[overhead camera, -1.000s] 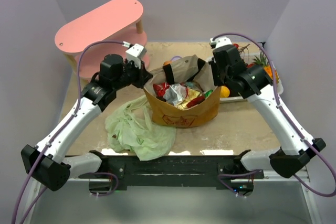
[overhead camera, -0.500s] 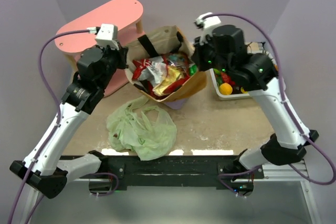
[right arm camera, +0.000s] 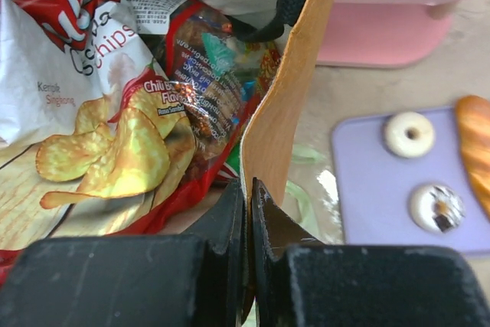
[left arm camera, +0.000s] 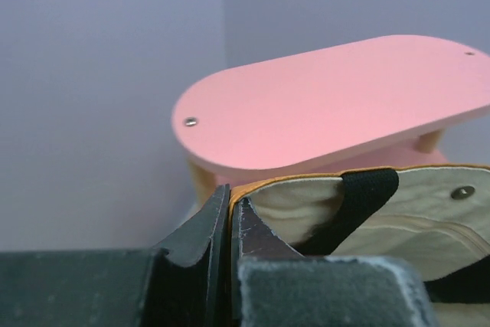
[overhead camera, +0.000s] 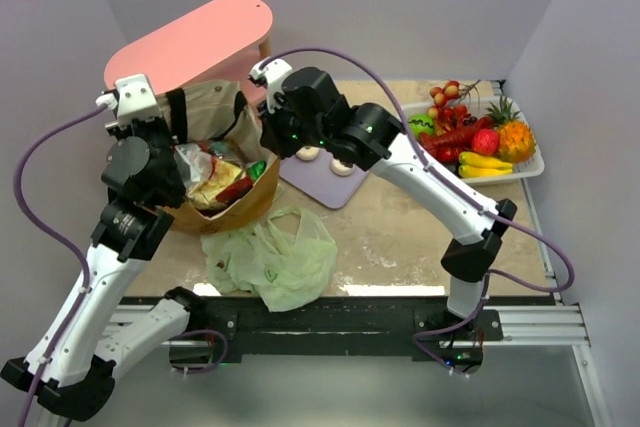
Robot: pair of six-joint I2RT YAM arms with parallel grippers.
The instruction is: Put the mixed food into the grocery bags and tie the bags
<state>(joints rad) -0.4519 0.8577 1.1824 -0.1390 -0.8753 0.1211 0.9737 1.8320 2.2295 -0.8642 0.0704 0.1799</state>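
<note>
The pink stool crowds the grocery bag. Next, my left gripper pulls back and toward the purple wall [overhead camera: 60,147] [left arm camera: 107,128], left in the top view, and releases the grocery bag's rim.
The brown cloth-lined tote bag [overhead camera: 215,209] with black straps sits at the left in front of the pink stool, packed with mixed food. My left gripper [overhead camera: 168,135] is shut on its left rim [left arm camera: 306,203], and my right gripper [overhead camera: 262,139] is shut on its right wall [right arm camera: 289,105]. Inside lie a white chips bag [right arm camera: 69,97] and a red snack packet [right arm camera: 200,74]. The pale-green plastic grocery bag [overhead camera: 270,257] lies crumpled on the table below it. Two pale round pieces [right arm camera: 408,134] and a bread loaf's end [right arm camera: 476,143] rest on a purple mat [overhead camera: 330,185].
The pink two-tier stool [overhead camera: 190,42] stands right behind the tote bag, close to my left gripper [left arm camera: 228,197]. A white tray of toy fruit [overhead camera: 478,137] sits at the back right. Purple walls close in on both sides.
Both arms have swung left with the tote bag pinched between them, from the table's middle to in front of the pink stool. The purple mat is now uncovered.
</note>
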